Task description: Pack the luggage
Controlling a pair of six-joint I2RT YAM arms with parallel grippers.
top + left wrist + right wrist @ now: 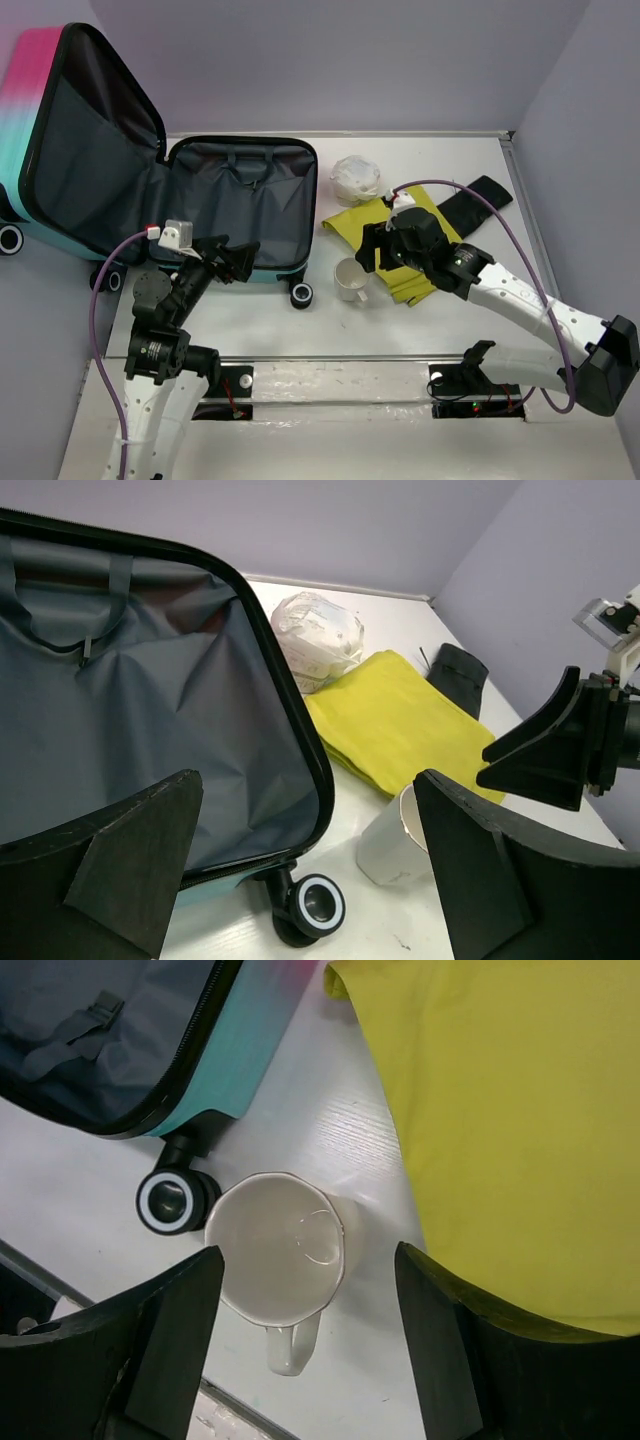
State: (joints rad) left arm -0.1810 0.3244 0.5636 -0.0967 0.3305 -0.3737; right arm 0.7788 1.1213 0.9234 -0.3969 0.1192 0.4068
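Note:
The side of the white mug by the yellow cloth is below the right gripper and lines up between its open fingers, so the right gripper should lower them astride the mug's rim there.
The luggage lies open at the table's left, its dark grey lining bare and its pink-to-teal lid propped upright. A white mug stands just right of the luggage's front wheel, beside a folded yellow cloth. My right gripper hangs partly open at a slant above the mug, its fingers higher than the rim and apart from it. My left gripper is open and empty over the luggage's near edge, facing the mug.
A crumpled white bundle sits behind the yellow cloth, and a flat black item lies at the right. A second luggage wheel sticks out at the far left. Walls close in the back and right.

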